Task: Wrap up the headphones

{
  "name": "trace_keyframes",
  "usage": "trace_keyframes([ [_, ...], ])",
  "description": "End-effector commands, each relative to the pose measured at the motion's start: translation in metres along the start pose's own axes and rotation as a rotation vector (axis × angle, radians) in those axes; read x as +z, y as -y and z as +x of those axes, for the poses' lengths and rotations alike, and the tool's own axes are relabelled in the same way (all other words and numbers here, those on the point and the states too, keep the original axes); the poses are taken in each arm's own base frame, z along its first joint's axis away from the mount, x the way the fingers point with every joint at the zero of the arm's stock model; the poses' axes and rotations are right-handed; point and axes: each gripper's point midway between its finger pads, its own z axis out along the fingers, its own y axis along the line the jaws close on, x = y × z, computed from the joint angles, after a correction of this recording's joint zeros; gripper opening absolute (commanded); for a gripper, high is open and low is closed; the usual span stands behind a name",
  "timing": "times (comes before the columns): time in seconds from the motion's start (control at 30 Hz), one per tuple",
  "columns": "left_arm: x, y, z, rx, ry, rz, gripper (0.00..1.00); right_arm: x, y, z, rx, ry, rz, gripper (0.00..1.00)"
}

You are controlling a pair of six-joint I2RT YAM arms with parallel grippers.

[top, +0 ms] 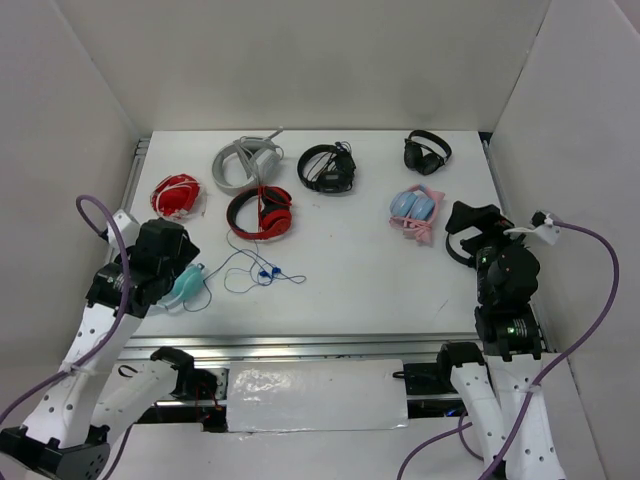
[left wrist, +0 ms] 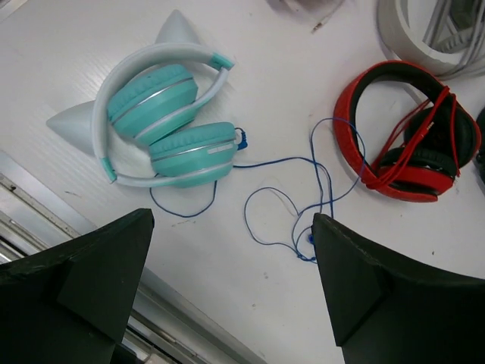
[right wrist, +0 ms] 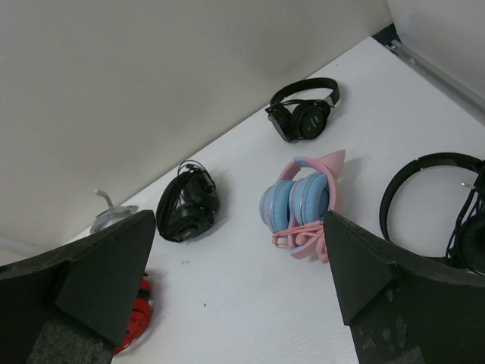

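The left gripper lowers back toward the front bar next, turning onto the teal headphones' white headband (left wrist: 100,149) beside the nearer ear. That slim part of the headband is bare of cable.
The teal headphones (left wrist: 163,125) with white pointed ears lie folded on the table near the front left edge. In the top view (top: 188,287) my left arm partly covers them. Their thin blue cable (left wrist: 303,189) trails loose in loops to the right, toward the red-and-black headphones; it also shows in the top view (top: 255,270). My left gripper (left wrist: 231,220) is open and empty, above the table just on the near side of the headphones and cable (top: 168,268). My right gripper (right wrist: 239,220) is open and empty at the right side of the table (top: 476,220).
Red-and-black headphones (top: 262,212) lie just behind the cable. Further off are a red pair (top: 177,196), a grey-white pair (top: 245,162), two black pairs (top: 328,168) (top: 427,152) and a pale blue-and-pink pair (top: 414,212). Another black pair (right wrist: 432,197) lies under my right gripper. White walls enclose the table.
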Motion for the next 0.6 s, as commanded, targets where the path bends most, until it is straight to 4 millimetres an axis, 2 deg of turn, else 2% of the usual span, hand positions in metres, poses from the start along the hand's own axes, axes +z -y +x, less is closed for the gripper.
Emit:
trace_keyframes([
  [0.0,0.004,-0.019,-0.005,-0.049,0.032,-0.087,0.99,-0.002,-0.012,0.001,-0.009,-0.004,-0.07,1.0],
  [0.1,0.023,-0.021,-0.004,-0.049,-0.006,-0.115,0.99,-0.001,-0.018,0.01,-0.013,-0.033,-0.114,1.0],
  [0.13,0.031,-0.029,-0.01,-0.06,-0.004,-0.146,0.99,0.001,-0.018,0.015,-0.015,-0.047,-0.124,1.0],
  [0.17,0.041,-0.021,-0.009,-0.075,-0.037,-0.126,0.99,0.003,-0.018,0.019,-0.017,-0.047,-0.133,1.0],
  [0.2,0.051,-0.032,-0.019,-0.115,-0.032,-0.162,0.99,0.004,-0.021,0.023,-0.02,-0.057,-0.154,1.0],
  [0.27,0.064,-0.038,-0.023,-0.12,-0.068,-0.181,0.99,0.009,-0.021,0.029,-0.022,-0.059,-0.167,1.0],
  [0.3,0.071,-0.054,-0.031,-0.174,-0.057,-0.241,0.99,0.011,-0.022,0.03,-0.022,-0.06,-0.174,1.0],
  [0.33,0.075,-0.06,-0.035,-0.206,-0.055,-0.265,0.99,0.015,-0.021,0.036,-0.014,-0.076,-0.166,1.0],
  [0.37,0.082,-0.065,-0.033,-0.236,-0.085,-0.29,0.99,0.017,-0.023,0.037,0.002,-0.079,-0.171,1.0],
  [0.4,0.084,-0.08,-0.033,-0.285,-0.105,-0.341,0.99,0.02,-0.025,0.039,0.002,-0.088,-0.178,1.0],
  [0.47,0.089,-0.093,-0.022,-0.348,-0.149,-0.394,0.99,0.028,-0.03,0.047,-0.013,-0.139,-0.192,1.0],
  [0.53,0.089,-0.113,-0.01,-0.401,-0.157,-0.478,0.99,0.033,-0.032,0.049,-0.017,-0.171,-0.173,1.0],
  [0.57,0.087,-0.126,-0.01,-0.422,-0.134,-0.532,0.99,0.039,-0.029,0.057,-0.022,-0.204,-0.152,1.0],
])
